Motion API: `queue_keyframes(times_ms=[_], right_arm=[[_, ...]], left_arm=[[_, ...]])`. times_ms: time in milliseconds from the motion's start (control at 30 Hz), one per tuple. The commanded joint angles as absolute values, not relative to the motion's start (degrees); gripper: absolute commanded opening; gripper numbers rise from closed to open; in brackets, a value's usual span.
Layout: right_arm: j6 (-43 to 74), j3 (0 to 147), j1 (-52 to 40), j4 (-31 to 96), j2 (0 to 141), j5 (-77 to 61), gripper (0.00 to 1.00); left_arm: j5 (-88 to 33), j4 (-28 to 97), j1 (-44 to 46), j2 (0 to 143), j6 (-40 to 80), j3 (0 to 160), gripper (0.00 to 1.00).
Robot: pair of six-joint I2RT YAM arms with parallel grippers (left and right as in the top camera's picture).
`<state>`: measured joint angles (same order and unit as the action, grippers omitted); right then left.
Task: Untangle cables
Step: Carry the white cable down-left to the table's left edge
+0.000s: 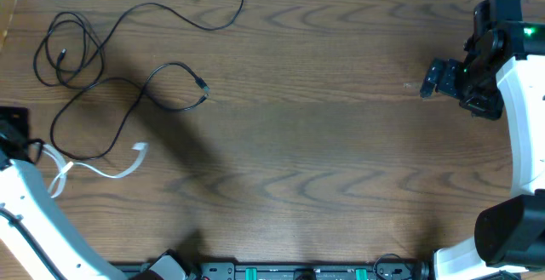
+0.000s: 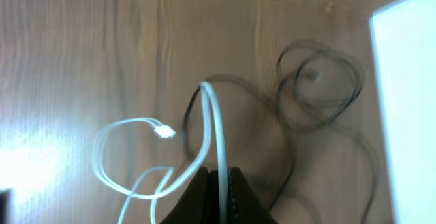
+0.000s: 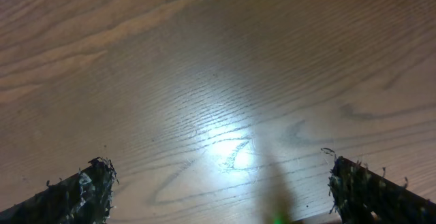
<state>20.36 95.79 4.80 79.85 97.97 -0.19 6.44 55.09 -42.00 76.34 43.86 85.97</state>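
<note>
The robot should next move its left gripper to the left in the overhead view and down over bare wood, to release the white cable clear of the black loops.
Several thin black cables lie looped and crossing at the table's far left, one with its plug pointing toward the middle. A shorter white cable hangs just in front of them. My left gripper is at the left edge, shut on the white cable. That cable rises from the closed jaws, and its loops and plug hang to the left. A black coil lies blurred beyond. My right gripper hovers at the far right and stands open over bare wood.
The wooden table stretches between the two arms. A pale raised edge borders the table on the left wrist view's right side. The arm bases and a black rail line the front edge.
</note>
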Motion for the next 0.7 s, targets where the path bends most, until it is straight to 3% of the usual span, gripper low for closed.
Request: queue_keyframes(times_ms=[0,200,467,667], right_arm=[[20.10,96.68,4.84,79.92,97.73,0.54,0.99],[20.10,96.68,4.84,79.92,97.73,0.54,0.99],[20.10,96.68,4.82,79.92,97.73,0.54,0.99],[20.10,96.68,4.82,79.92,97.73,0.54,0.99]], left_arm=[[9.04,48.60,-44.40,76.18,45.23,86.91,0.08],[14.81,32.08,-44.71,76.14,32.80,88.97,0.08],[40.99,27.46,-44.73,81.52,20.60,89.23,0.08],[44.88,23.86,-44.73,90.17,15.31,89.23,0.08]])
